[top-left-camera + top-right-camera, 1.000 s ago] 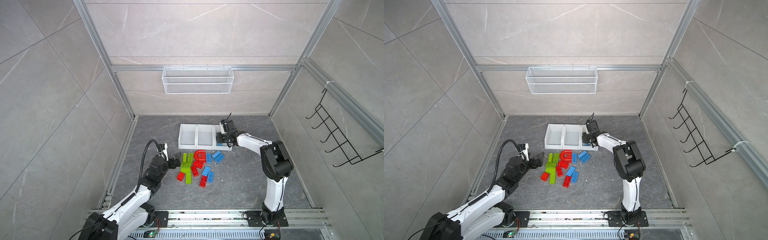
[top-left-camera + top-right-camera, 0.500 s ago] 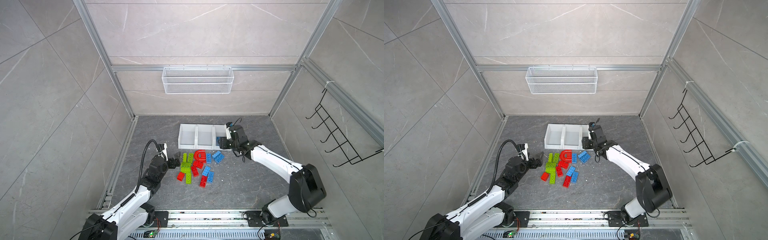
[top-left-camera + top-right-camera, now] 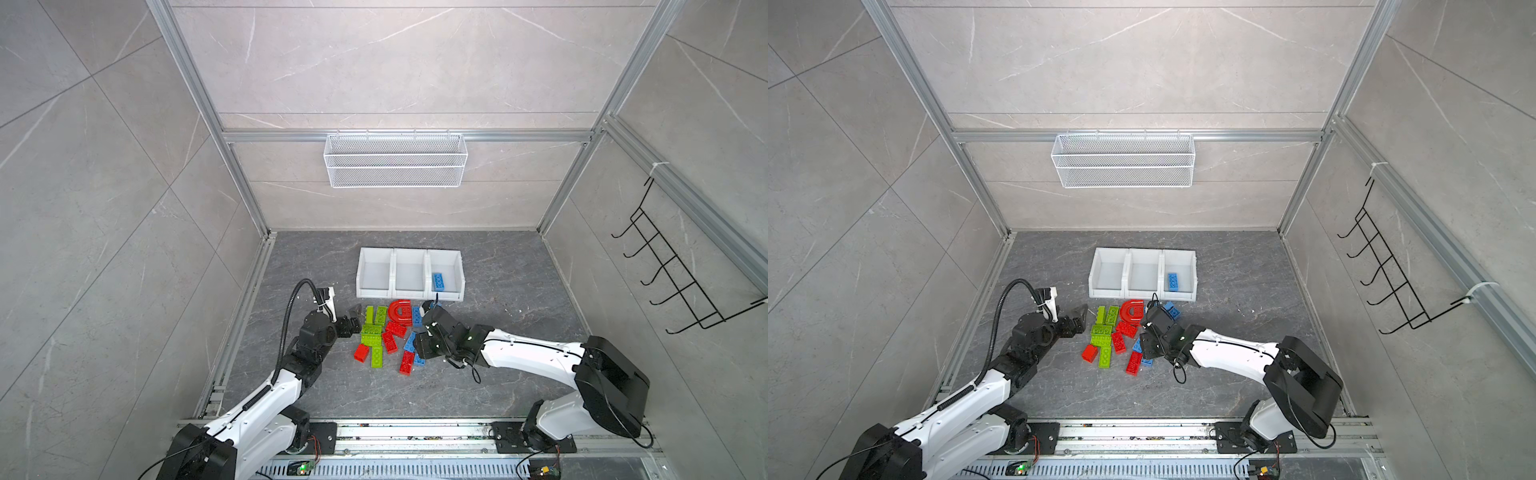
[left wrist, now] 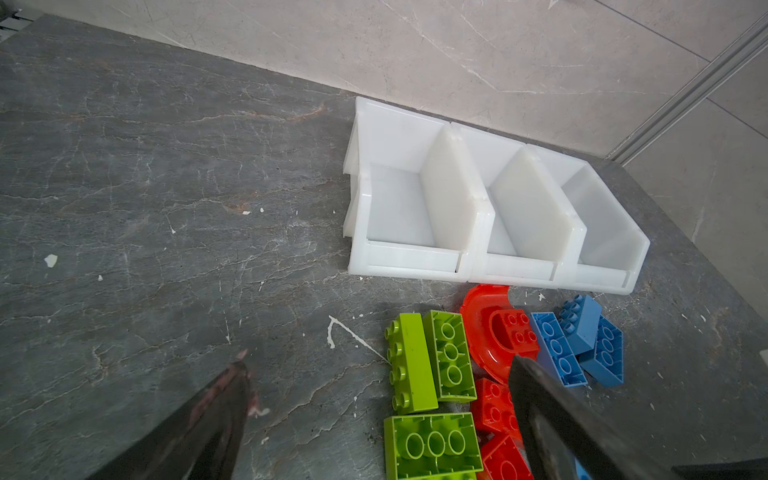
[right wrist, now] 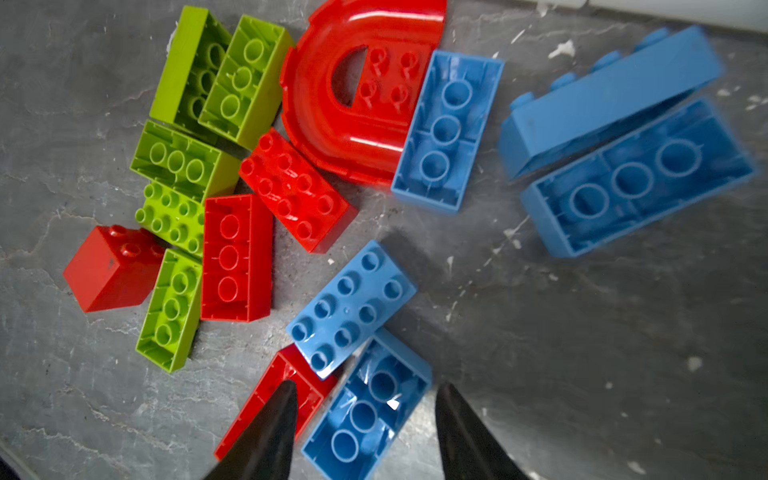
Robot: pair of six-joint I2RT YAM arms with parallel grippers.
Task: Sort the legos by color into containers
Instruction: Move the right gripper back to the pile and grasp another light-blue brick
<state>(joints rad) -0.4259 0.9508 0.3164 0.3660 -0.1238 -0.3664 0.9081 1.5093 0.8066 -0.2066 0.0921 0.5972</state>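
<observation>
The right gripper needs to go down around the long sides of the upside-down blue brick (image 5: 366, 409) and close on it, because the brick is still below the robot's open fingers.
The legos lie in a loose pile (image 3: 390, 332) on the dark floor in front of the three white containers (image 3: 409, 253). One blue brick (image 3: 439, 281) lies in the right container; the other two look empty. My right gripper (image 5: 365, 388) is open and hovers over the pile's near right side. It straddles an upside-down blue brick (image 5: 365, 411), apart from it, with a red brick (image 5: 266, 399) under one fingertip. My left gripper (image 4: 380, 363) is open at the pile's left edge, over the lime green bricks (image 4: 432, 440). The red arch (image 3: 400, 311) lies just before the containers.
A white wire basket (image 3: 395, 160) hangs on the back wall and a black hook rack (image 3: 673, 274) on the right wall. Aluminium frame posts mark the corners. The arms' base rail (image 3: 415, 432) runs along the front edge.
My right gripper has come back from the right container to the pile's near right side, and a blue brick now shows in that container. The left arm has stayed put.
</observation>
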